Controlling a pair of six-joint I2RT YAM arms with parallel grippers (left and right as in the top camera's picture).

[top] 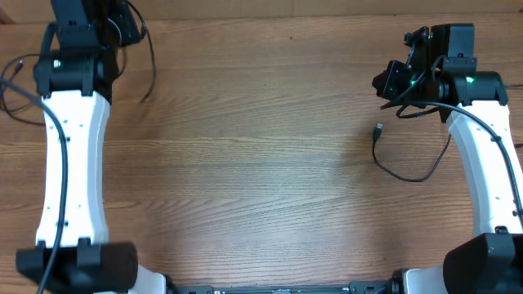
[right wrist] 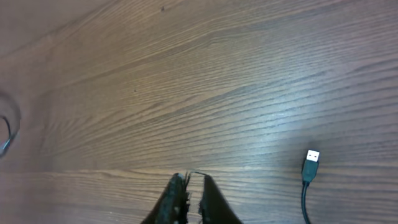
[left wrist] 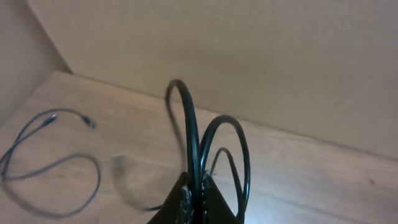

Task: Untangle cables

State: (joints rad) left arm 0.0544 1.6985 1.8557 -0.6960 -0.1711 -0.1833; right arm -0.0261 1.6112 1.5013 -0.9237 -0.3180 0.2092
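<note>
I will next bring my left gripper down, tilt its fingers downward and let go of the black cable below, on bare wood clear of the loose cable.
My left gripper [top: 125, 22] is at the far left corner of the table, shut on a black cable [top: 154, 69] that droops toward the wood. In the left wrist view the fingers [left wrist: 194, 179] pinch this cable [left wrist: 191, 124], which arches up in two or three loops. Another thin cable [left wrist: 89, 123] lies loose on the table to its left, also seen at the table's left edge [top: 10, 82]. My right gripper [top: 389, 82] hovers at the far right, jaws nearly together [right wrist: 193, 179] with nothing between them. A cable with a USB plug [top: 379, 129] [right wrist: 311, 157] lies just beside it.
The wooden table [top: 261, 163] spreads between the two arms. A beige wall [left wrist: 249, 50] stands right behind the left gripper. The USB cable curves under the white right arm [top: 482, 163]. A faint cable loop [right wrist: 7, 134] shows at the right wrist view's left edge.
</note>
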